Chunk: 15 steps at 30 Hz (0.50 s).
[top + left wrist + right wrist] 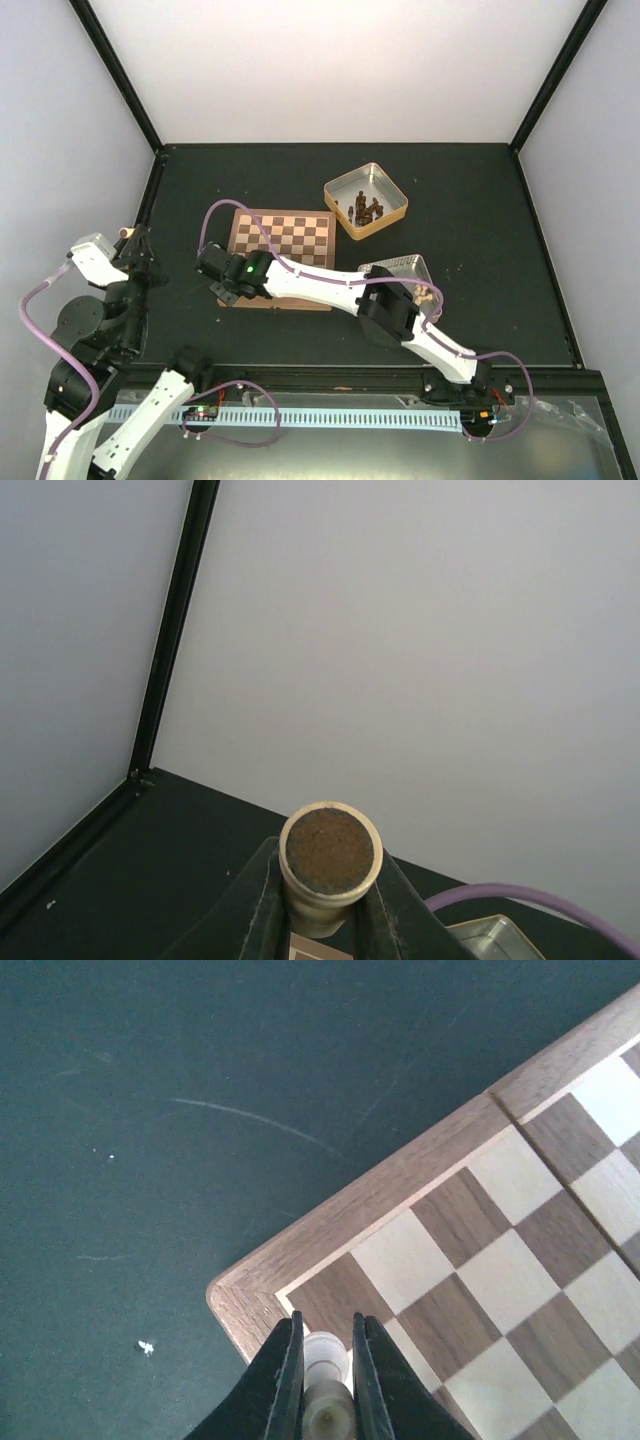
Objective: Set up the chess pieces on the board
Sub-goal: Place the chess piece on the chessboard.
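Note:
My right gripper should next lower the pale chess piece onto the board's dark corner square [340,1305], still bare below it, and release it.
The board [290,232] lies on the dark table, its checks bare where they show. My right gripper [218,290] reaches across to the board's near-left corner. In the right wrist view that gripper [325,1345] is shut on a pale chess piece [326,1352], held over the dark corner square of the board [480,1240]. My left gripper [135,242] is off to the left, away from the board, tilted upward. In the left wrist view it [325,885] is shut on a cream chess piece [330,848] whose brown felt base faces the camera.
A square tin [392,195] with several dark pieces stands behind the board on the right. A second tin [400,266] with cream pieces sits right of the board, partly hidden by the right arm. Walls enclose the table.

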Motion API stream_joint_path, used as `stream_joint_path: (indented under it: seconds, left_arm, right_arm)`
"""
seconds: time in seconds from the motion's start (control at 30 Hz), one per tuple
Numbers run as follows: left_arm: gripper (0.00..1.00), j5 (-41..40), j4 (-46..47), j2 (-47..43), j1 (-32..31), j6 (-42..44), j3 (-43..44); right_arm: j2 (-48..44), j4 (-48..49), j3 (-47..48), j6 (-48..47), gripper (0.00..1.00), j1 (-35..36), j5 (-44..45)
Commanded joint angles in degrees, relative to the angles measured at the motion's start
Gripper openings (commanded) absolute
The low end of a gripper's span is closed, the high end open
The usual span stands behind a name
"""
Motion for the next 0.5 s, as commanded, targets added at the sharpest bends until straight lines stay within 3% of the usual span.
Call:
stream_joint_path:
  seconds: [0.0, 0.47]
  left_arm:
    - [0.02, -0.48, -0.23, -0.59, 0.42, 1.33, 1.74]
    - [0.02, 0.18, -1.24, -0.38, 0.42, 0.52, 1.48]
  right_arm:
    - [2.3, 1.86, 2.51, -2.77, 0.11, 0.2, 1.37]
    - [6.14, 4.58, 3.6, -4.09, 0.16, 0.19, 3.84]
